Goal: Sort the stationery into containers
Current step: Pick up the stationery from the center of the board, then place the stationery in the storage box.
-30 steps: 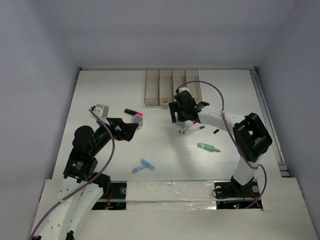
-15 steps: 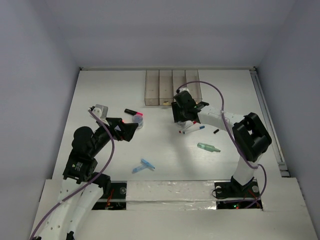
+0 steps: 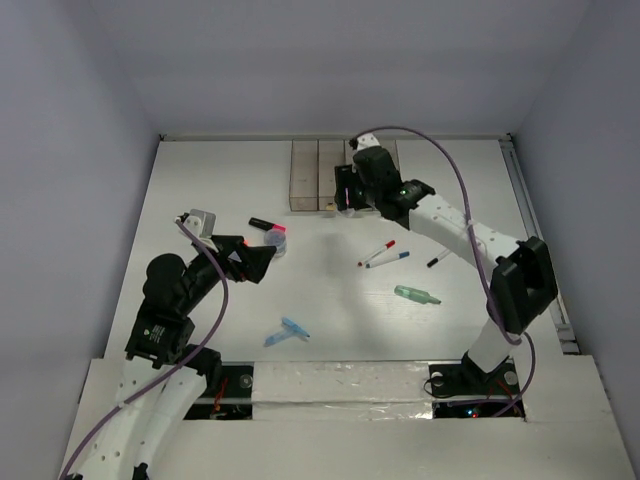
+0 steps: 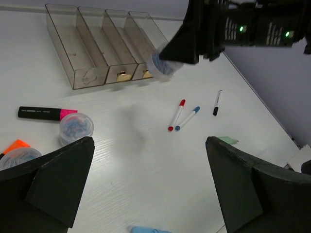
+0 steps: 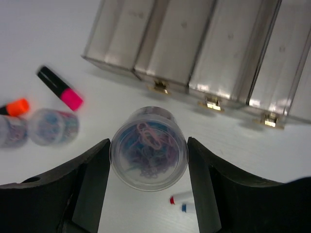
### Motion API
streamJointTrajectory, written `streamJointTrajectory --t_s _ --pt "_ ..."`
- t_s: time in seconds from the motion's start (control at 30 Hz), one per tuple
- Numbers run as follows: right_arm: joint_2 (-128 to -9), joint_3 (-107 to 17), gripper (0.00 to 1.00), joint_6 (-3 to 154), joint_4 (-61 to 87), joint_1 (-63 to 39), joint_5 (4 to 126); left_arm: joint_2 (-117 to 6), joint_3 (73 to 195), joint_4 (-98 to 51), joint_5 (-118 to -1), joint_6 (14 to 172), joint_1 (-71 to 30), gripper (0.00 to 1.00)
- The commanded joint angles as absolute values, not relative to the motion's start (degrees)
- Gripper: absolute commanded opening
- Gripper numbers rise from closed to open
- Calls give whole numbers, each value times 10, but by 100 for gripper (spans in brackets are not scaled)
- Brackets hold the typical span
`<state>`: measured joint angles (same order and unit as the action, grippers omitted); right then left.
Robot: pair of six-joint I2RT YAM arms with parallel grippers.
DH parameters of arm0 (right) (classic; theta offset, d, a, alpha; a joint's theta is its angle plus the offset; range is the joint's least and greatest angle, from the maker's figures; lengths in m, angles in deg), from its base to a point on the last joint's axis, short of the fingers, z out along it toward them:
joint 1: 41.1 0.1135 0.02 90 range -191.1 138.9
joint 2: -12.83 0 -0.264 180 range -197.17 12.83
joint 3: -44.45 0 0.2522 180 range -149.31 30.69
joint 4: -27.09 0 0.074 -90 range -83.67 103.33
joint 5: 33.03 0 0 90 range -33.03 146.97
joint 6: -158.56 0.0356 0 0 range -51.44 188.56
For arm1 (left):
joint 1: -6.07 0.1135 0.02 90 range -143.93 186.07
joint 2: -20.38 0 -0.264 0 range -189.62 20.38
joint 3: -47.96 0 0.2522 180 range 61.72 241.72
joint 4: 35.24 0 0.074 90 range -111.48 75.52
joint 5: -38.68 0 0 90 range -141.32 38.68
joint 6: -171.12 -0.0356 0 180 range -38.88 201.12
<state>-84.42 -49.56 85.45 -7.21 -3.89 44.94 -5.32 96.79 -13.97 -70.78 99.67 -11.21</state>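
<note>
The clip jar hangs just short of the bins, so I need to carry my right gripper outward next, over the bin beside the end bin nearest the marker, and release.
My right gripper (image 3: 346,190) is shut on a round clear jar of coloured paper clips (image 5: 148,154) and holds it in the air just in front of the row of four clear-brownish bins (image 3: 305,175). The jar also shows in the left wrist view (image 4: 164,65), before the bins (image 4: 92,53). My left gripper (image 3: 258,260) is open and empty, high over the table beside a second clip jar (image 4: 76,127) and a third jar (image 4: 17,158). A pink-tipped black marker (image 4: 46,113) and an orange marker tip (image 4: 17,144) lie there too.
A red-capped pen (image 4: 176,115) and a blue-capped pen (image 4: 188,118) lie mid-table, with a small black pen (image 4: 217,102) to their right. A green piece (image 3: 416,295) lies nearer the right arm. Light-blue pieces (image 3: 290,330) lie near the front edge.
My right gripper has risen from beside the pens and moved back and left with the jar, to the front of the bins. The left arm has not moved.
</note>
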Motion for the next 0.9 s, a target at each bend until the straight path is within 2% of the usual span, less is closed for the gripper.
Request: streamJointTrajectory --t_s 0.0,0.23,0.5,0.67,0.87 --pt "-862 -594 43 818 -34 -37 468 -58 963 -165 -707 1001 -114 99" --pt "-1024 -787 44 784 -2 -37 463 -80 967 -154 -683 1005 -114 99" --pt "-1249 -1069 43 717 -6 -37 430 -99 968 -149 -662 1007 -114 99" --pt "-1311 -1113 43 693 29 -51 412 -106 969 -145 -655 1008 -114 99" --pt "-1277 -1041 44 696 99 -56 391 -111 968 -148 -658 1007 -114 99"
